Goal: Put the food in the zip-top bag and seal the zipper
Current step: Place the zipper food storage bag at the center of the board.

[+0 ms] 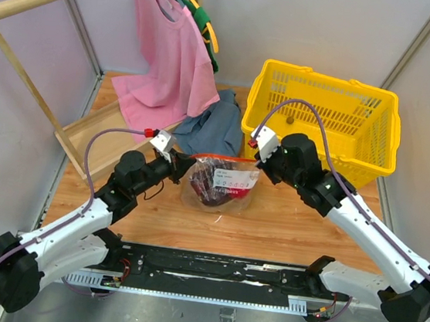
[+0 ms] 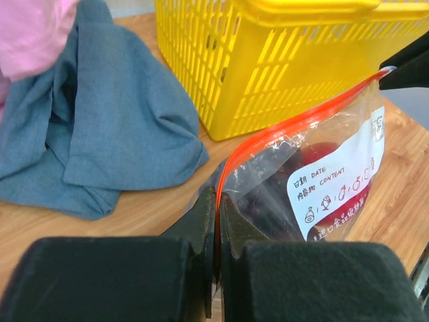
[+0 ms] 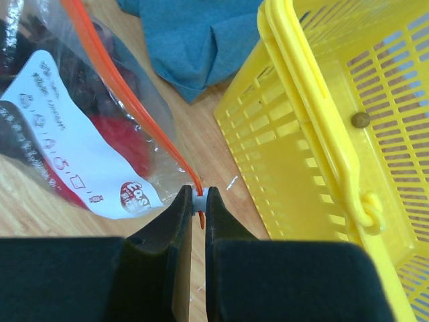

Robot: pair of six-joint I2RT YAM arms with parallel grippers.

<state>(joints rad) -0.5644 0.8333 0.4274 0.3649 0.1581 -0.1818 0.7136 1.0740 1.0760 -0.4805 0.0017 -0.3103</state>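
I will lower the small white slider (image 3: 200, 200) gently a little with my right gripper and release it, because it is between my right gripper's fingers, at the end of the zipper.
The zip-top bag (image 1: 220, 183) lies on the wooden table between my two grippers, white label up. Red and dark purple food (image 1: 213, 193) shows through the plastic, also as a red fruit (image 3: 124, 141) and dark shapes (image 2: 268, 201). The red-orange zipper (image 1: 227, 159) runs taut along the bag's far edge. My left gripper (image 2: 218, 201) is shut on the zipper's left end (image 2: 281, 131). My right gripper (image 3: 199, 199) is shut on the small white slider at the zipper's right end (image 3: 114, 80). In the top view the left gripper (image 1: 186, 165) and right gripper (image 1: 260, 164) hold the two far corners.
A yellow plastic basket (image 1: 325, 119) stands just behind the right gripper, with one small brownish ball (image 3: 360, 119) in it. A blue-grey cloth (image 1: 213, 126) lies behind the bag. A pink shirt (image 1: 169, 55) hangs from a wooden frame (image 1: 26, 46) at the back left.
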